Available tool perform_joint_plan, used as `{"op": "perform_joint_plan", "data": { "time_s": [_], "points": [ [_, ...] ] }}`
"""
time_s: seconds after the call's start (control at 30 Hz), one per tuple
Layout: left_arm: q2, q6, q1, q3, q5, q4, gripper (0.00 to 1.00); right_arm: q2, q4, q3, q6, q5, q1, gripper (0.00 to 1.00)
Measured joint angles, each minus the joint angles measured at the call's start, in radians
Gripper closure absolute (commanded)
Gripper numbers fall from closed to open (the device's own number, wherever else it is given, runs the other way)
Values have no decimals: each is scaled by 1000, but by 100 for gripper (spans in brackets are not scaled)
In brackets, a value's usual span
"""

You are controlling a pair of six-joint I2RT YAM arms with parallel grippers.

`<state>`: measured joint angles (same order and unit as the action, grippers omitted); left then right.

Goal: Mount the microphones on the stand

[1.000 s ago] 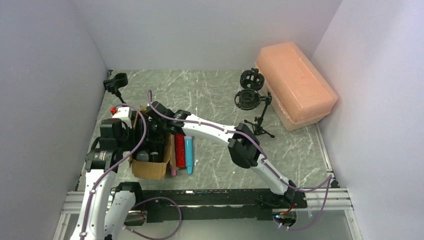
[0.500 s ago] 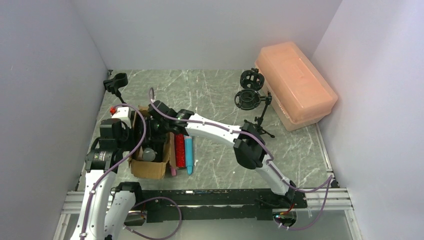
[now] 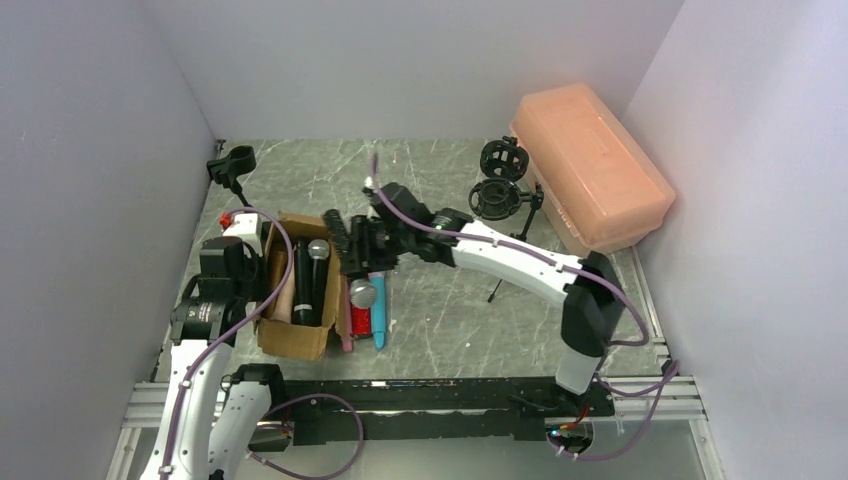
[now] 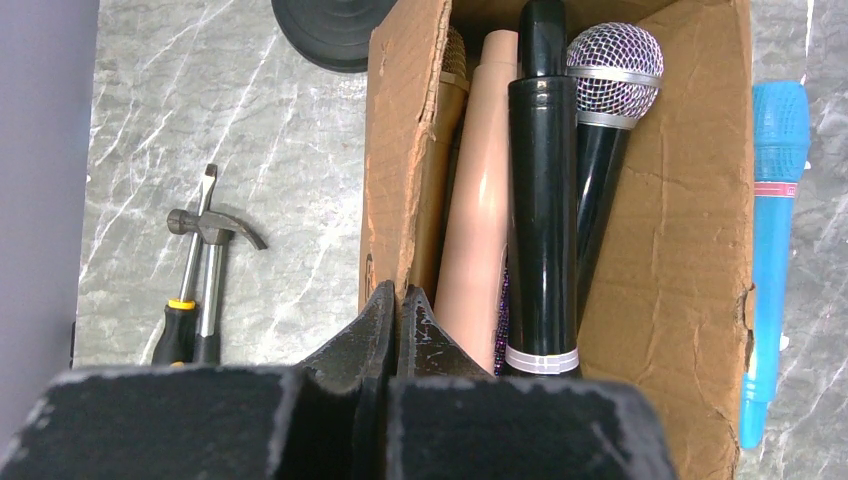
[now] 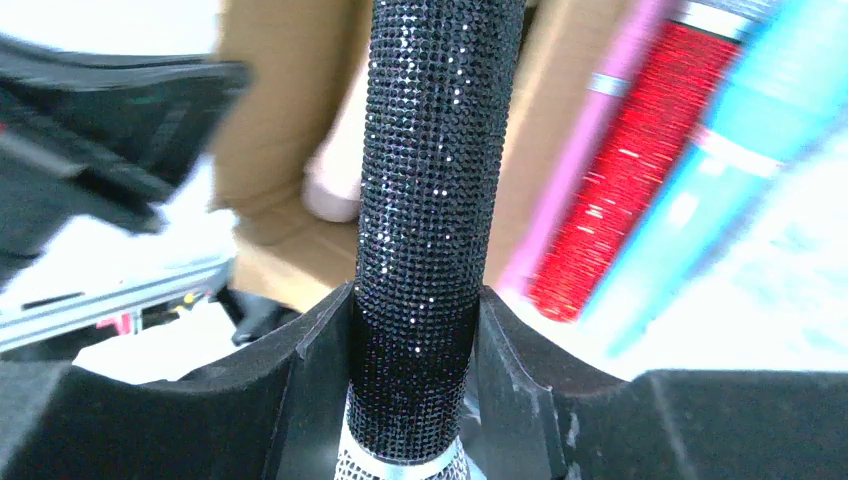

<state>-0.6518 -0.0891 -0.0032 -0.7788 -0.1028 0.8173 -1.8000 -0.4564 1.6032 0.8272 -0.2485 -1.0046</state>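
Observation:
I will next move my right gripper past the blue microphone and down to release on the tabletop beyond it, as that part beside the row of microphones is clear.
My right gripper [image 3: 354,256] [image 5: 415,340] is shut on a black glitter microphone [image 5: 430,190], whose mesh head [image 3: 362,294] hangs above the box's right edge. The cardboard box [image 3: 290,340] [image 4: 680,250] holds black microphones [image 4: 542,200] [image 3: 303,280], one peach [image 4: 480,200] and one gold [image 4: 445,130]. Red glitter [image 3: 360,318], blue [image 3: 379,315] [image 4: 775,230] and pink [image 3: 347,338] microphones lie right of the box. The stand [image 3: 497,198] with two round shock mounts is at the back right. My left gripper [image 4: 400,300] is shut on the box's left wall.
An orange plastic case [image 3: 590,170] sits at the back right beside the stand. A small clip stand [image 3: 232,163] is at the back left. A hammer [image 4: 205,240] and a screwdriver [image 4: 180,335] lie left of the box. Walls close in on three sides.
My right arm has drawn back out of the box toward the right, its jaws now shut on the black glitter microphone. The box's contents show again. The left arm has not moved.

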Motion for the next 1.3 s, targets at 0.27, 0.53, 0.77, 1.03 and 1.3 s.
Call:
{"op": "perform_joint_plan", "data": {
  "time_s": [0.27,0.53,0.77,1.03,1.3],
  "points": [
    [0,2,0,0,-1,0,100,106,7,-356,-34,106,101,85],
    [0,3,0,0,-1,0,100,74,20,-449,-53,189,98,76],
    [0,3,0,0,0,3,100,3,71,-448,-55,200,91,50],
    [0,5,0,0,0,3,100,-66,64,-390,-71,201,78,36],
    [0,8,0,0,0,3,100,-32,-7,-315,-92,230,74,6]
  ]
}}
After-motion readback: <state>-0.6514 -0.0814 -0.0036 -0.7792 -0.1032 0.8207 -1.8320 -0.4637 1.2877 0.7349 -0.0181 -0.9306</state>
